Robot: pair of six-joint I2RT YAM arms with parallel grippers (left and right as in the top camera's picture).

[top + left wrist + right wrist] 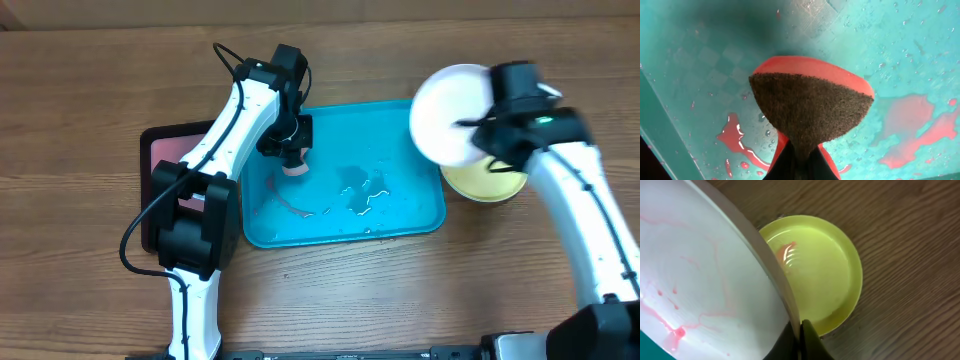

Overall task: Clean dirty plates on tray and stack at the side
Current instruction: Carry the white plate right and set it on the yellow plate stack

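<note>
My right gripper moves to the right in the overhead view next, lowers toward the yellow plate (490, 183) below and releases, as the white plate (445, 110) overhangs the tray.
The turquoise tray (420, 215) lies mid-table, wet, with red smears (910, 117). My left gripper (294, 150) is shut on a sponge (810, 110), red with a brown scouring face, held over the tray's left part. My right gripper (487, 130) is shut on the rim of the white plate (445, 110), holding it tilted above the tray's right edge; pink streaks show on it in the right wrist view (695, 280). The yellow plate (490, 183) sits on the table right of the tray, with an orange smear (785, 250). The light blue plate is not in view.
A black-rimmed pink tray (165, 150) sits left of the turquoise tray, partly under my left arm. Wooden table (400, 290) all around. Water droplets cover the tray floor (890, 45).
</note>
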